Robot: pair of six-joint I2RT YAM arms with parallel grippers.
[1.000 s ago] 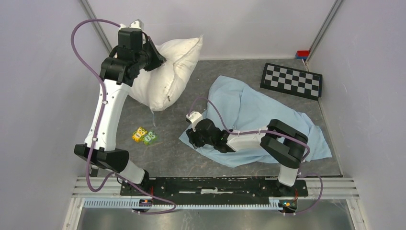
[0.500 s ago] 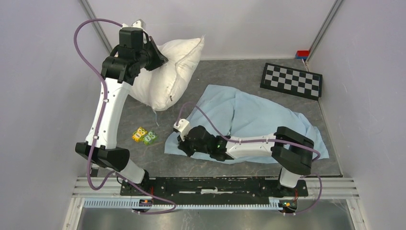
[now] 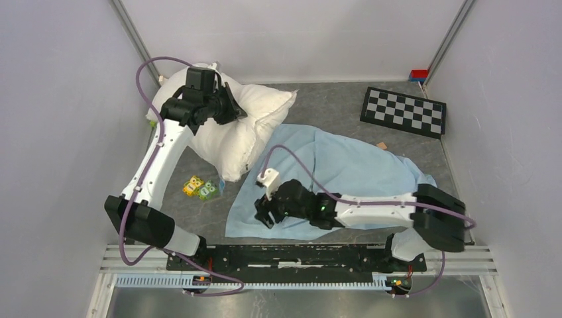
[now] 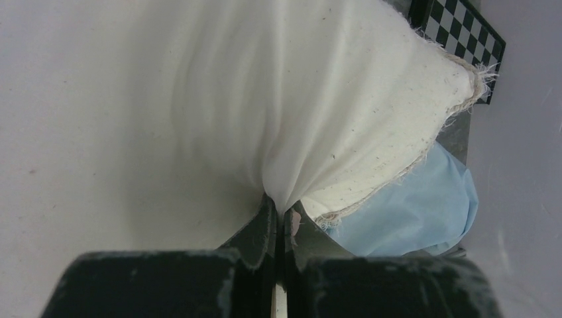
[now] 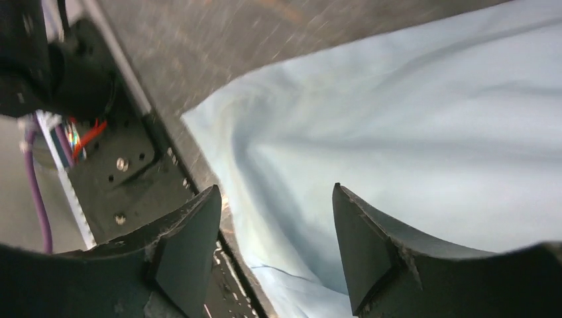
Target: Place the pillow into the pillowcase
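The pillowcase's middle fold (image 3: 314, 163) runs outward of the robot's right gripper and to its right in the top view, so the right gripper will move that way to where the fold's edge shows.
The off-white pillow (image 3: 262, 116) hangs at the back left, its lower corner over the near left edge of the pillowcase (image 3: 344, 165). My left gripper (image 3: 233, 109) is shut on a pinch of the pillow's fabric (image 4: 285, 165). The light-blue pillowcase lies spread on the grey table, wrinkled. It shows below the pillow in the left wrist view (image 4: 411, 205). My right gripper (image 3: 263, 217) is open and empty, low over the pillowcase's near left part (image 5: 397, 132), close to the table's front edge.
Small yellow and green blocks (image 3: 200, 189) lie left of the pillowcase. A checkerboard (image 3: 404, 111) lies at the back right with a small red and blue object (image 3: 418, 75) behind it. A tiny tan bit (image 3: 381, 145) sits by the cloth. The black base rail (image 5: 132, 165) is near my right gripper.
My left gripper has carried the pillow right and toward the pillowcase, now overlapping it. My right gripper has drawn toward the front edge, and the pillowcase's near left part has spread that way.
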